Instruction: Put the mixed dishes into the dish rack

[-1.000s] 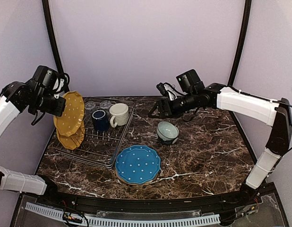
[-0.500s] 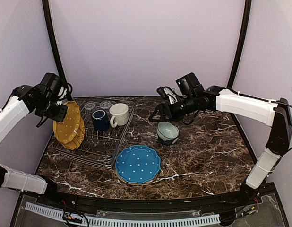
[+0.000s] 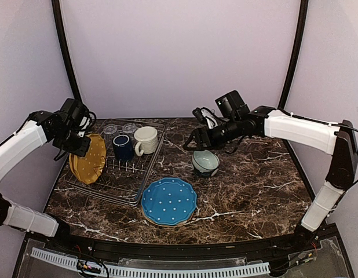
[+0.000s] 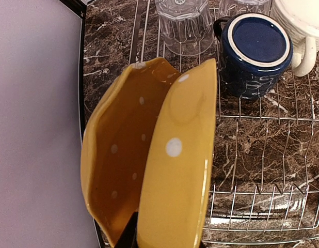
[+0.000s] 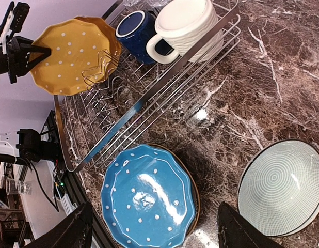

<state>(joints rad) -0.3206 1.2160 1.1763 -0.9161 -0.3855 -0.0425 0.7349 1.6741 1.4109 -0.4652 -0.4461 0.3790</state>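
The plate in my left gripper needs to come down slightly toward the empty wires beside the second yellow plate (image 4: 121, 150) next. Then my left gripper should open.
My left gripper (image 3: 79, 141) is shut on the rim of a yellow white-dotted plate (image 4: 180, 170). It holds the plate on edge at the left end of the dish rack (image 3: 118, 174), against a second yellow plate (image 4: 121, 150). A dark navy mug (image 3: 122, 147) and a cream ribbed mug (image 3: 145, 139) sit upside down in the rack, with clear glass tumblers (image 3: 111, 128) behind them. My right gripper (image 3: 192, 139) is open and empty, above and left of the pale green bowl (image 3: 205, 162). A blue dotted plate (image 3: 168, 200) lies on another plate in front of the rack.
The rack's wire rim (image 5: 149, 98) runs diagonally between the mugs and the blue plate (image 5: 146, 201). The bowl (image 5: 283, 188) stands upright on the marble table (image 3: 254, 179). The table's black left edge (image 4: 81, 77) lies close beside the yellow plates.
My left gripper has come down and to the right with the yellow plate, from above the rack's left end to on edge against the other yellow plate. The right arm has barely moved.
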